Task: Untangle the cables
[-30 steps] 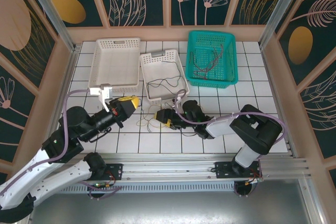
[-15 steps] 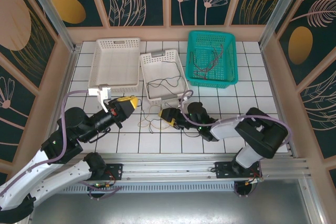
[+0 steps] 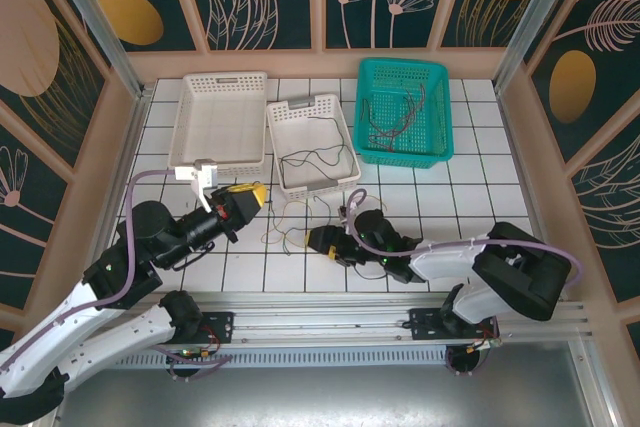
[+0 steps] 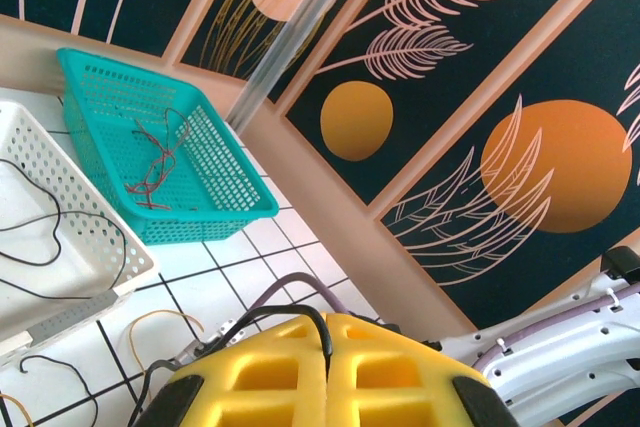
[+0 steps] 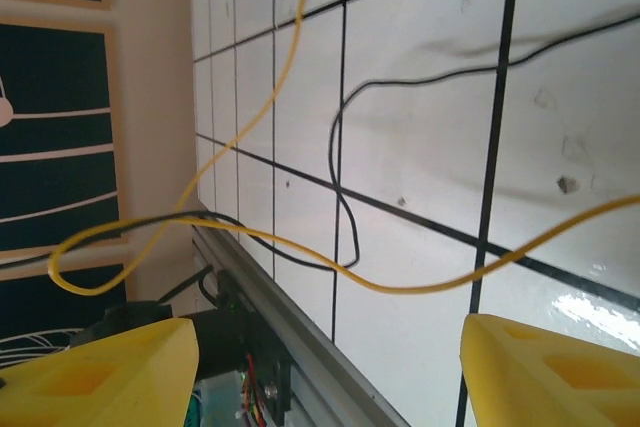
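The yellow cable's curved part (image 5: 400, 290) is below and in front of my open right gripper's fingers and crosses between them, so the gripper will lower ahead onto it.
Thin yellow and black cables (image 3: 285, 229) lie looped on the tiles between my two grippers. My left gripper (image 3: 246, 194) is shut, and in the left wrist view a black cable (image 4: 300, 311) runs over its yellow pads into the seam between them (image 4: 333, 335). My right gripper (image 3: 318, 240) lies low over the tiles just right of the loops. It stands open (image 5: 330, 359), with a yellow cable (image 5: 400, 286) and a black cable (image 5: 345, 209) on the floor ahead of its pads, neither one held. Red cables (image 3: 395, 125) rest in the teal basket (image 3: 436, 107), and black cables (image 3: 315, 159) in the small white basket (image 3: 340, 132).
A larger white basket (image 3: 190, 117) sits at the back left. The metal rail (image 3: 350, 312) runs along the near edge, close behind the right gripper. Wooden walls enclose the tiled table on three sides.
My right arm has swung nearer the front rail, and its gripper has slid down and slightly right beside the cable loops. The left arm has barely moved.
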